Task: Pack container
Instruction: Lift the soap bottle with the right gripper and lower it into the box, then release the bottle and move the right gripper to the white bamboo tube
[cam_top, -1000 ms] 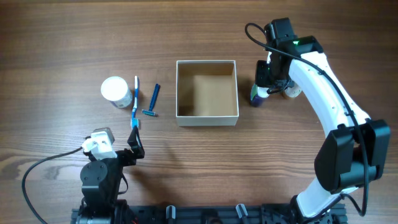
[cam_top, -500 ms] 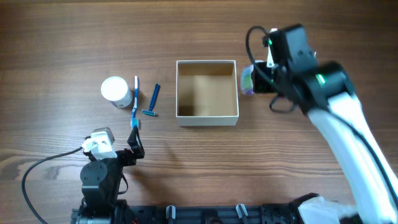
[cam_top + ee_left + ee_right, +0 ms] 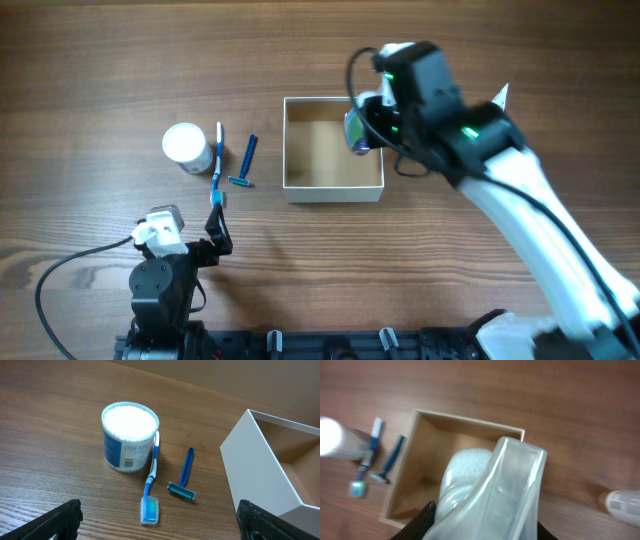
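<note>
I should next lower my right gripper over the container's side nearest the pale bottle [image 3: 359,157] [image 3: 489,447].
The container [image 3: 333,191] is a square, shallow cardboard box with white walls and a tan inside, at the table's middle. It also shows in the right wrist view [image 3: 470,420] and the left wrist view [image 3: 250,460]. My right gripper [image 3: 364,128] is shut on a translucent bottle [image 3: 352,131] and holds it above the box's right edge. In the right wrist view the bottle [image 3: 490,485] fills the space between the fingers [image 3: 485,530]. My left gripper [image 3: 214,235] is open and empty near the front left, its fingers [image 3: 162,527] wide apart over the bare table.
A round white jar [image 3: 187,146], a blue toothbrush [image 3: 217,165] and a blue razor [image 3: 245,160] lie left of the box. They also show in the left wrist view: the jar [image 3: 130,435], the toothbrush [image 3: 152,477] and the razor [image 3: 185,472]. A pale bottle [image 3: 622,505] lies right of the box.
My right arm has lifted the bottle from the table right of the box and carried it left, over the box's right edge. The left arm has not moved.
</note>
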`<state>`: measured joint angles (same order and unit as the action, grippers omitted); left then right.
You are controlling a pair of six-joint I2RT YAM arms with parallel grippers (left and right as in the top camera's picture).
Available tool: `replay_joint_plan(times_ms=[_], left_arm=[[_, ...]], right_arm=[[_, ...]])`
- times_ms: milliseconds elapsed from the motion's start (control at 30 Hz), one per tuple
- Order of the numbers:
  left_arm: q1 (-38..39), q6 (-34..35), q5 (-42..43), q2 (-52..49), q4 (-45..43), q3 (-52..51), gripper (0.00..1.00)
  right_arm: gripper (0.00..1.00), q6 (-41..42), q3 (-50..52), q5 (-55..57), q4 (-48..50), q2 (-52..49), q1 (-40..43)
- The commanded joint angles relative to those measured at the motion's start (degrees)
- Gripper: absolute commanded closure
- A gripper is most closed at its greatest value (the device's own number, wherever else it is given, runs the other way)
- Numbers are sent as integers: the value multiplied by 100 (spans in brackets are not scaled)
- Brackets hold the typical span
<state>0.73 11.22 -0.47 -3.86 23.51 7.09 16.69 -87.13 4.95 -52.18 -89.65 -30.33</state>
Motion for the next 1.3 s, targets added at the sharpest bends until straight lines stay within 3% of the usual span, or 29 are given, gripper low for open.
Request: replay_joint_plan(times_ms=[0, 333, 367, 433, 600, 767, 1000, 1033, 1167, 1267], left_arm=[[-33, -52, 46, 4, -17, -13, 0], [-33, -52, 46, 4, -17, -13, 0], [-33, -50, 46, 4, -15, -13, 0], [-33, -52, 46, 4, -15, -13, 0], [-33, -52, 46, 4, -17, -13, 0], [-33, -50, 46, 4, -15, -13, 0], [-33, -52, 46, 4, -15, -13, 0], [-33, -50, 46, 4, -15, -13, 0], [-33, -52, 46, 4, -17, -13, 0], [-33, -52, 46, 4, -17, -13, 0]], right_arm=[[78, 155, -127, 319, 348, -754, -7], [73, 334, -127, 833, 874, -1644, 68], [67, 391, -127, 833, 879, -1644, 72], [41, 439, -127, 804, 894, -1641, 72], [22, 426, -142, 678, 916, -1429, 66], [15, 417, -153, 684, 577, -503, 166], [16, 413, -153, 1213, -291, 1117, 962], [20, 413, -153, 1329, -413, 1235, 1200], [20, 409, -142, 1338, -800, 1193, 2273], [19, 280, -142, 732, -940, 852, 2924]])
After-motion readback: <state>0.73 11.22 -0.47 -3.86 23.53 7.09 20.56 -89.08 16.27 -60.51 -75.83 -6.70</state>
